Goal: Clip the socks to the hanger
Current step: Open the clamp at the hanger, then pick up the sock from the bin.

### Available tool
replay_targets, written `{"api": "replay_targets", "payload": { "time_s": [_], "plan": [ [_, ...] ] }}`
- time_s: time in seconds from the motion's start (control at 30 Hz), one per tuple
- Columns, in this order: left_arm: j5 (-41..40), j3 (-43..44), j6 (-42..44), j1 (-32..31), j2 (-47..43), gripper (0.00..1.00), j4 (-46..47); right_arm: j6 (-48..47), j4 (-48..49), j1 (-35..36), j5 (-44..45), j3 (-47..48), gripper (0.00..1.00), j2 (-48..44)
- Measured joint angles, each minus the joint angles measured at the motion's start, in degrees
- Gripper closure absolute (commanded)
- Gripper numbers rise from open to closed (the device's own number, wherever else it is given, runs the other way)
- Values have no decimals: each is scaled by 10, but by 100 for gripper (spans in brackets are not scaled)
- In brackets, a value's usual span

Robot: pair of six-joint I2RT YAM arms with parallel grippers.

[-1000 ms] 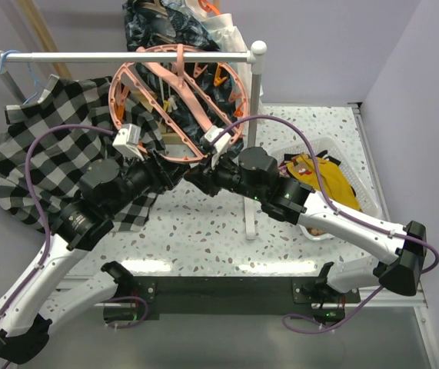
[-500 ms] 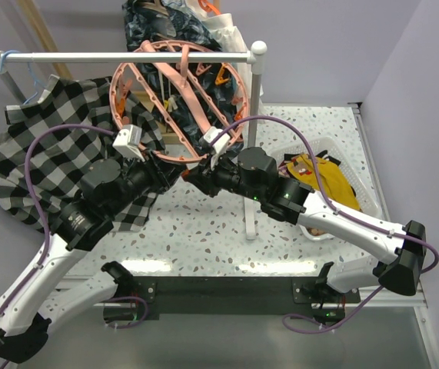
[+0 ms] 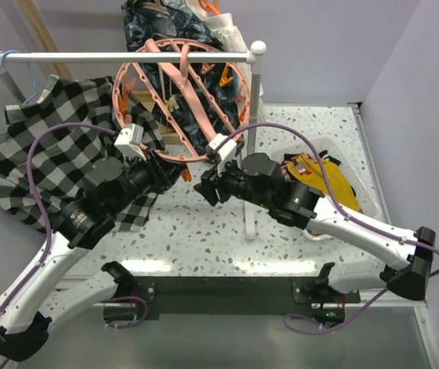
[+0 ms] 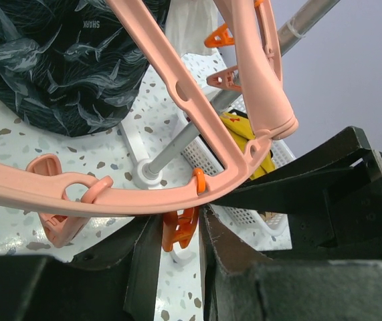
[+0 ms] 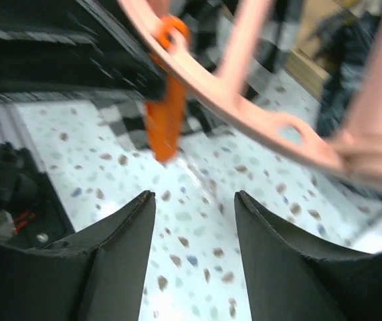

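My right gripper moves from the ring over the basket, outward and down onto the mustard yellow sock's far end next, since that sock lies on top.
The salmon-pink hanger hangs tilted from the white rail. In the left wrist view its ring crosses just above my fingers. My left gripper is shut on an orange clip dangling from that ring, at the ring's lower edge. My right gripper stands open and empty just below and beside the ring, its tips a little back from it; the orange clip hangs ahead of it. The socks lie in the basket at the right, a mustard yellow one on top, also seen from the left wrist.
A white rail on a post carries the hanger and a black-and-white checkered shirt. A dark patterned garment hangs behind. The white mesh basket stands on the speckled table at the right.
My right gripper has opened and drawn back from the ring's lower edge. The left gripper closed on the orange clip and stays there. The ring has swung slightly.
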Motion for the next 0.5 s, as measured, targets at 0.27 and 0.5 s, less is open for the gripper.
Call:
{"api": "replay_targets", "payload": {
  "time_s": [0.27,0.5],
  "plan": [
    [-3,0,0,0,-3,92,-2,13,-165,-46,150,-34,44,-73],
    [-8,0,-1,0,-10,92,-10,38,-251,-305,165,-97,46,-103]
  ]
}}
